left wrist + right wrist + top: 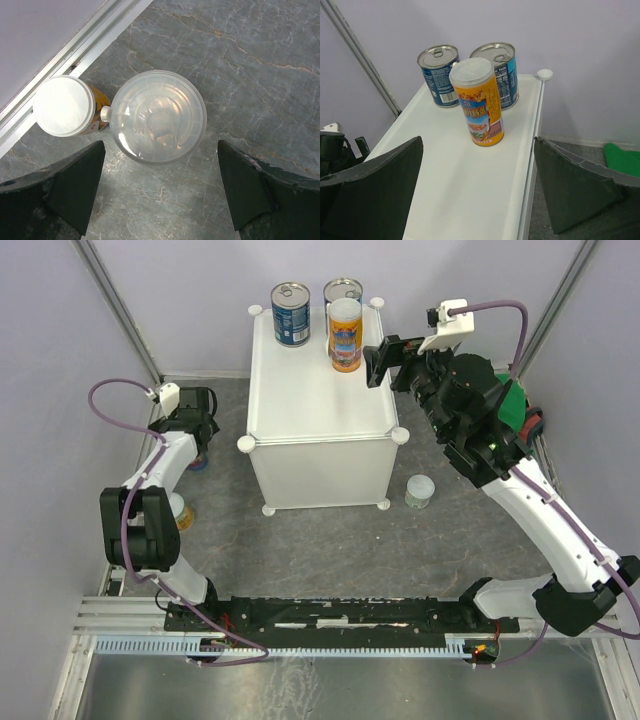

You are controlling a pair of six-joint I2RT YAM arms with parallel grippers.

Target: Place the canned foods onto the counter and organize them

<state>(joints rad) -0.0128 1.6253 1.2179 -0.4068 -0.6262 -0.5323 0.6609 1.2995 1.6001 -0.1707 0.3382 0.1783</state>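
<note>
The clear-lidded can (158,116) is just ahead and below, so I should lower my left gripper over it next, until my open fingers are on either side of the can's lid.
The white counter (320,405) carries three cans at its back: two blue-labelled cans (291,314) (343,290) and an orange-labelled, white-lidded can (345,335) in front of them. My right gripper (376,362) is open and empty, just right of the orange can. The right wrist view shows the orange can (477,102) standing apart beyond the gripper (477,187). My left gripper (197,442) is open and points down over the floor at the left. In its wrist view (160,192) a clear-lidded can (158,116) stands just ahead of the jaws, with a white-lidded orange can (63,105) beside it.
A pale green can (420,490) stands on the grey floor by the counter's front right leg. Another can (181,512) stands by the left arm's elbow. A green cloth (515,405) lies behind the right arm. Walls and a metal rail (75,45) enclose the floor.
</note>
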